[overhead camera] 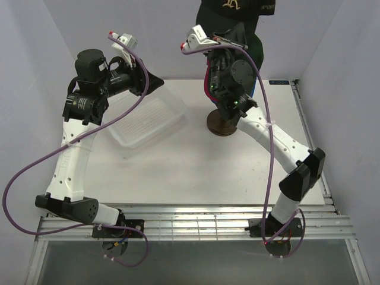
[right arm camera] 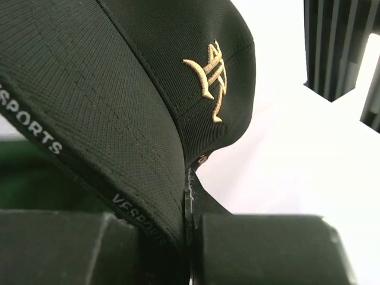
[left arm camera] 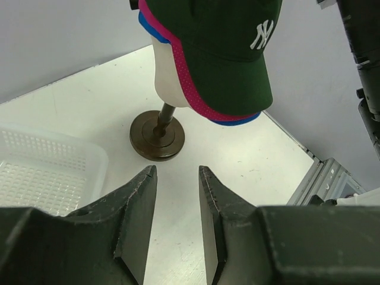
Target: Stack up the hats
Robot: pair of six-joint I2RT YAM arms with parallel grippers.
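Note:
The right gripper needs to move back and down next and set the black cap over the dark green cap point(overhead camera: 256, 54) point(right arm camera: 44, 181) before it lets go of the black cap's brim, since the black cap hangs above the stack.
In the left wrist view a dark green cap with a white NY logo point(left arm camera: 225, 47) sits on top of a magenta pink cap point(left arm camera: 185, 77) and a blue cap point(left arm camera: 234, 120), all stacked on the cream mannequin head point(left arm camera: 166, 83). My right gripper point(right arm camera: 191, 196) is shut on the brim edge of the black cap with a gold logo point(right arm camera: 119, 77) and holds it high above the head; that cap shows at the top of the overhead view point(overhead camera: 234, 7). My left gripper point(left arm camera: 177, 172) is open and empty, hovering over the table near the stand's base point(left arm camera: 157, 135).
A white mesh plastic basket point(overhead camera: 145, 122) lies at the left of the table, under my left arm. The stand's round dark base point(overhead camera: 221, 126) sits at the back centre. A metal rail point(overhead camera: 309, 130) runs along the table's right edge.

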